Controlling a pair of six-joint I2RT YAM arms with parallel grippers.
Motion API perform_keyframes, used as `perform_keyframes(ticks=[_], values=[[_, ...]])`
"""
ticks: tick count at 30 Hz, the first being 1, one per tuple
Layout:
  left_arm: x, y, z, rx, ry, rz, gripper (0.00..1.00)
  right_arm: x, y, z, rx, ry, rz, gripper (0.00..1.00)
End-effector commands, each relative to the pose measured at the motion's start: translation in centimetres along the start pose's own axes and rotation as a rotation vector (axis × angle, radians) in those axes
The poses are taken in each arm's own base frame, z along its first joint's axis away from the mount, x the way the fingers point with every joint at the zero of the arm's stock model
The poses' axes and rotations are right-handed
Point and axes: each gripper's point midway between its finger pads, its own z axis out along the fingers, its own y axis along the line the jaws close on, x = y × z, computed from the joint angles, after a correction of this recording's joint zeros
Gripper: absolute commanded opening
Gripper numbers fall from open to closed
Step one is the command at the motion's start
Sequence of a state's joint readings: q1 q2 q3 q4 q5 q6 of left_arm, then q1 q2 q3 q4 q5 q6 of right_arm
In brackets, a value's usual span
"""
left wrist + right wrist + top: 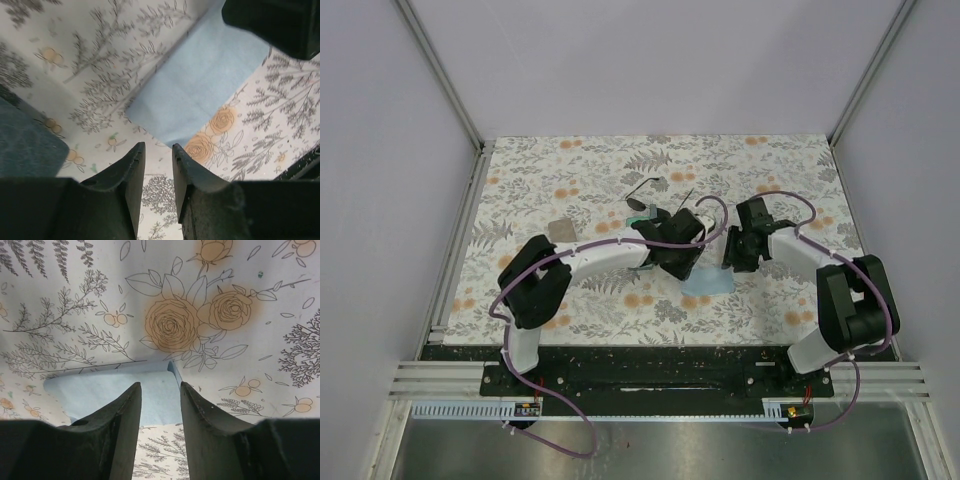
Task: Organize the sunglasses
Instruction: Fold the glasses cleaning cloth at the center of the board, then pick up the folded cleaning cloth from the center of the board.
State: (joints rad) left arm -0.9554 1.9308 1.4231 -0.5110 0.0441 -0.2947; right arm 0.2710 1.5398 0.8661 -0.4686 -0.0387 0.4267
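Note:
My right gripper should next move outward and a little toward the left gripper, onto the light-blue cloth's far edge (723,268) (167,368), because that edge is just past its open fingers.
The black wire-framed sunglasses (646,190) lie on the floral table behind the arms, with no gripper touching them. I do not see the purple-lensed pair in any view. My left gripper (688,270) hangs low over the middle of the table, open and empty (157,146), with a light-blue cloth (200,85) just ahead of its fingertips. My right gripper (728,262) is open and empty (160,385) over the same cloth (100,390), facing the left one. One corner of the cloth stands up slightly by the right fingertip.
A teal case (642,218) peeks out behind the left wrist and shows dark at the left edge of the left wrist view (25,145). A small beige-grey piece (561,230) lies to the left. White walls enclose the table.

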Motion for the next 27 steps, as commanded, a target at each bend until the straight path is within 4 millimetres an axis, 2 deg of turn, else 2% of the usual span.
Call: perform_keyframes(ticks=[1, 14, 27], values=[[-3.6, 1.5, -0.7, -0.094, -0.089, 0.024, 0.32, -2.3, 1.6, -0.3, -0.039, -0.041, 0.065, 0.46], [-3.8, 2.6, 0.7, -0.112, -0.075, 0.032, 0.31, -2.3, 2.1, 0.7, -0.045, -0.012, 0.126, 0.45], [-2.9, 2.5, 1.9, -0.070, -0.033, 0.098, 0.31, -2.7, 1.1, 1.5, 0.027, -0.017, 0.141, 0.29]])
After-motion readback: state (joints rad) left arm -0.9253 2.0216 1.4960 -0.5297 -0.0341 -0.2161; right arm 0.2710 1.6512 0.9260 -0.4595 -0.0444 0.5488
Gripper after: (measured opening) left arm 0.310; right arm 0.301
